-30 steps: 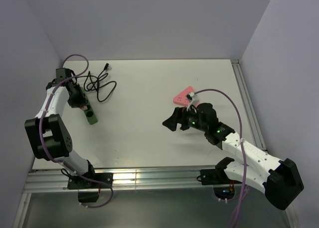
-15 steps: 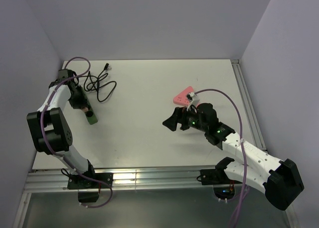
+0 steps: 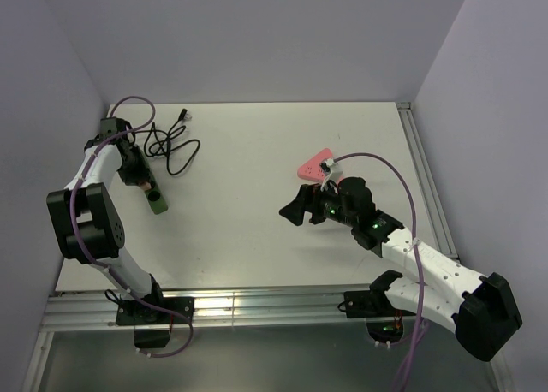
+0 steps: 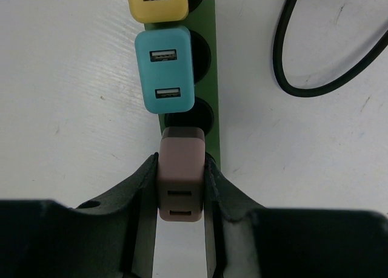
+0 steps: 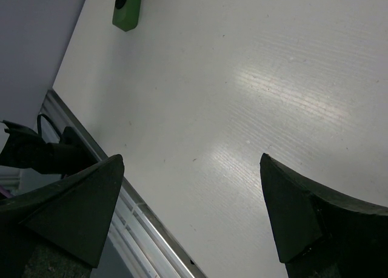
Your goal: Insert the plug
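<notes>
My left gripper moves down onto the round socket (image 4: 189,117) beside the teal plug next and releases the mauve plug there, because that socket is still empty.
My left gripper (image 4: 180,161) is shut on a mauve plug (image 4: 180,175) with two slots in its face. The plug stands at the near end of a green power strip (image 4: 213,138). A teal plug (image 4: 165,71) and a yellow plug (image 4: 156,2) sit further along the strip, with an empty round socket (image 4: 189,117) between teal and mauve. In the top view the left gripper (image 3: 144,182) is over the strip (image 3: 157,202) at the table's left. My right gripper (image 3: 297,210) is open and empty at mid-table; the right wrist view shows the strip (image 5: 127,8) far off.
A coiled black cable (image 3: 159,139) lies just right of the strip; it also shows in the left wrist view (image 4: 279,59). A pink triangular block (image 3: 312,164) sits behind the right wrist. The metal rail along the table's front edge (image 5: 121,229) shows below the right gripper.
The left arm's upper links have shifted slightly and the gripper has edged a little down. The right arm has not moved.
</notes>
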### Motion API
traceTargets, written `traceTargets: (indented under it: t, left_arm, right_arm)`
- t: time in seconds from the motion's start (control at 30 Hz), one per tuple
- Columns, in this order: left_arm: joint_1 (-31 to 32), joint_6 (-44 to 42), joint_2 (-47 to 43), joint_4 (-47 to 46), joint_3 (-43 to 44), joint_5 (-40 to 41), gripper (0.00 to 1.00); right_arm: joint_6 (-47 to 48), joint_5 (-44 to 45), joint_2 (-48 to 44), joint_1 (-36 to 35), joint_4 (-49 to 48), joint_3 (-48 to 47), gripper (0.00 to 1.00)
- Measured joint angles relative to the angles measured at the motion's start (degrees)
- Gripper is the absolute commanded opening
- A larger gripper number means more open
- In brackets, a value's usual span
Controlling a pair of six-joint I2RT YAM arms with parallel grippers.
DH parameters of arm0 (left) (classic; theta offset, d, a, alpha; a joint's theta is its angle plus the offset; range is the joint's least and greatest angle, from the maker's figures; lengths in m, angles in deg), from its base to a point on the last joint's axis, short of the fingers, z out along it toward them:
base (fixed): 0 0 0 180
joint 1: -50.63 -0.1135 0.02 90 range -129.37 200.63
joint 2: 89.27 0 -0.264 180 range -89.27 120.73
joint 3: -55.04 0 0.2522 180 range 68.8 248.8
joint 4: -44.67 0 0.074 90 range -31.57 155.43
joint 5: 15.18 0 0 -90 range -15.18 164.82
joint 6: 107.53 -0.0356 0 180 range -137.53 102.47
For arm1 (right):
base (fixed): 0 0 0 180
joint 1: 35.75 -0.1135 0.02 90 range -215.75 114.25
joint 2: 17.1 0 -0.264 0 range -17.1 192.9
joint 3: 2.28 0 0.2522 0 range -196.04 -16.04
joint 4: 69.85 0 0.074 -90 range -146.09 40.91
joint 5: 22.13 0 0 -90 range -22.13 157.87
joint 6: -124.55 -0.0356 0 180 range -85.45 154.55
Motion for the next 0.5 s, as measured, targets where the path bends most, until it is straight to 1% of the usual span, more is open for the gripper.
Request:
traceTargets:
  t: [0.5]
  left_arm:
    - [0.00,0.00,1.14,-1.20,0.42,1.53,0.00]
  right_arm:
    - [0.07,-0.02,0.00,0.00,-0.02,0.00,1.00]
